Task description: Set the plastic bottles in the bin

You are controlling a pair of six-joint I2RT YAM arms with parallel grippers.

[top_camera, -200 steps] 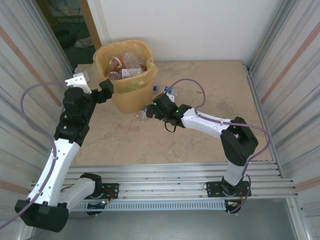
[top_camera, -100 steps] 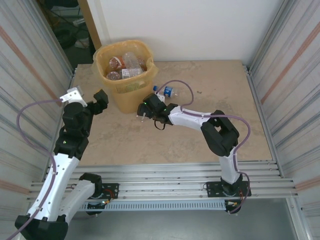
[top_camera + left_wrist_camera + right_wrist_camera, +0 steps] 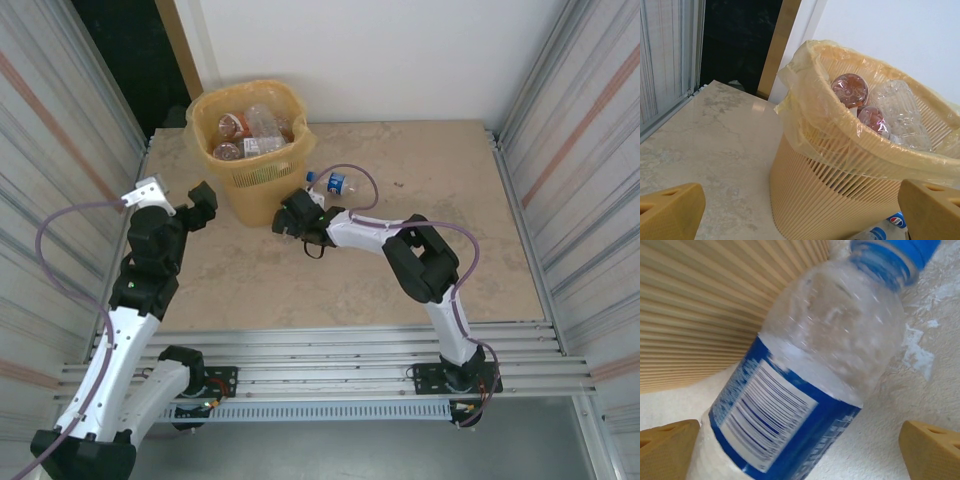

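Observation:
My right gripper's open fingers move down slightly around the clear bottle's blue label next and close. The label is just below the gripper, already between the fingers.
The yellow-orange bin point(image 3: 256, 190) stands at the back left of the table with several plastic bottles point(image 3: 250, 130) inside its bag liner. In the left wrist view the bin point(image 3: 830, 200) rises close ahead, with a brown bottle point(image 3: 850, 90) and a clear one point(image 3: 900, 107) in it. My left gripper point(image 3: 200, 202) hangs open and empty left of the bin. My right gripper point(image 3: 285, 218) is low at the bin's base. It stands open around a clear bottle with a blue label point(image 3: 805, 375) that lies on the table against the bin wall point(image 3: 715, 300). A second blue-labelled bottle point(image 3: 336, 183) lies to the bin's right.
Ribbed metal walls close in the table point(image 3: 430, 200) on the left and right, and a white wall stands behind it. A dark doorway point(image 3: 740, 45) opens behind the bin on the left. The right arm's cable point(image 3: 350, 172) loops over the second bottle.
My right gripper has slid left along the table to the bin's base and come round the bottle there. My left arm dropped back from the bin, then held still.

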